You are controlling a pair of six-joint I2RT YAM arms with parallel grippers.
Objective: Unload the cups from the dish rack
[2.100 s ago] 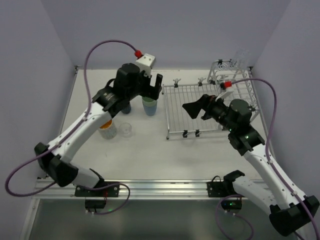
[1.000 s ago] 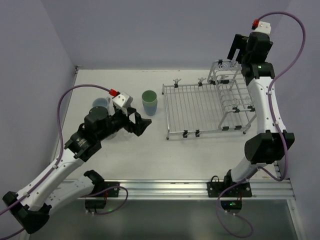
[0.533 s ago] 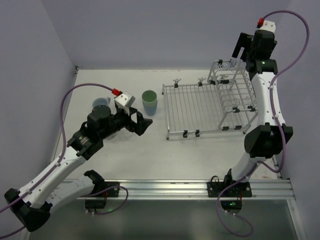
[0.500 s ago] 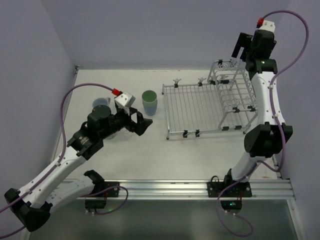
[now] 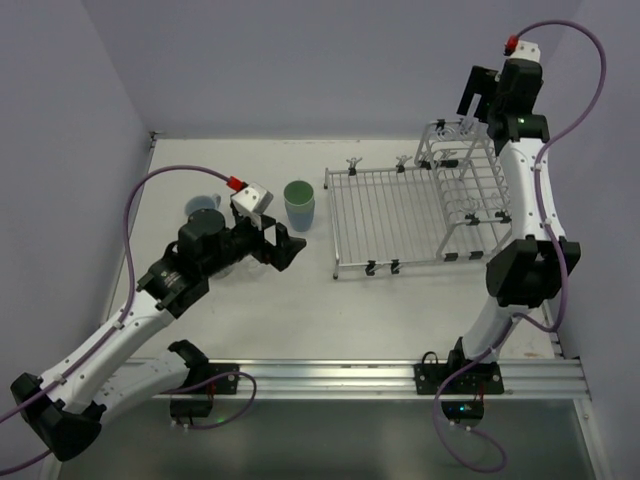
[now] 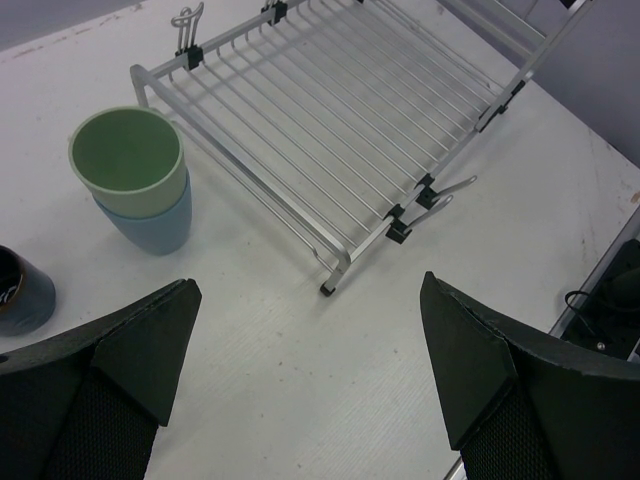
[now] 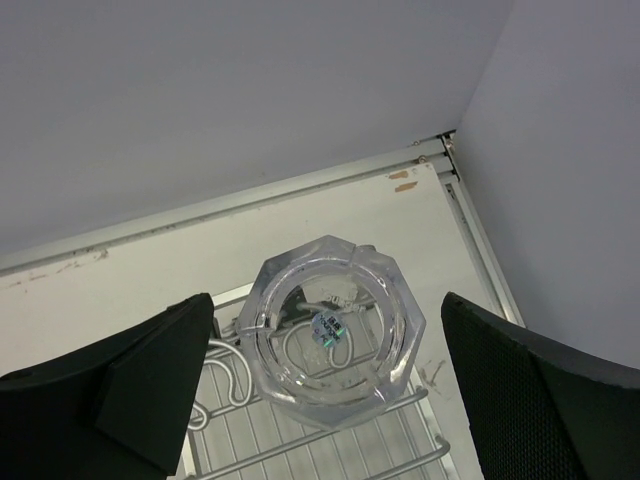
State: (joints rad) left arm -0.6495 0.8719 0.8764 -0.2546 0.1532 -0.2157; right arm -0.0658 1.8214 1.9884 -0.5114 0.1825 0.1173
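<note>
My right gripper's fingers are on both sides of the glass [image 7: 332, 345], so next my left gripper will tilt up and move over the rack's end by the tumblers to close on the glass.
The silver wire dish rack [image 5: 385, 210] lies at the right; it also shows in the left wrist view [image 6: 340, 110]. A clear glass [image 7: 332, 345] stands upside down on the rack's raised section [image 7: 300, 440]. My right gripper [image 5: 478, 100] is right at it, just above, open, its fingers [image 7: 150, 380] either side of the glass but apart from it. The pale green tumbler [image 5: 298, 203] sits nested in the light blue tumbler [image 6: 150, 220] left of the rack. The dark blue mug [image 5: 203, 207] stands further left. My left gripper [image 5: 285, 245] is open and empty over bare table [image 6: 310, 285].
My left arm covers the table beside the mug, so any cups there are hidden. Black clips [image 6: 400, 225] hold the rack's front edge. The side walls stand close to the rack's right end. A metal rail [image 5: 330, 375] runs along the near edge.
My right arm swung up from the rack's flat grid to above its raised back corner, then shifted slightly left. My left arm drew back from the cups and lowered, open.
</note>
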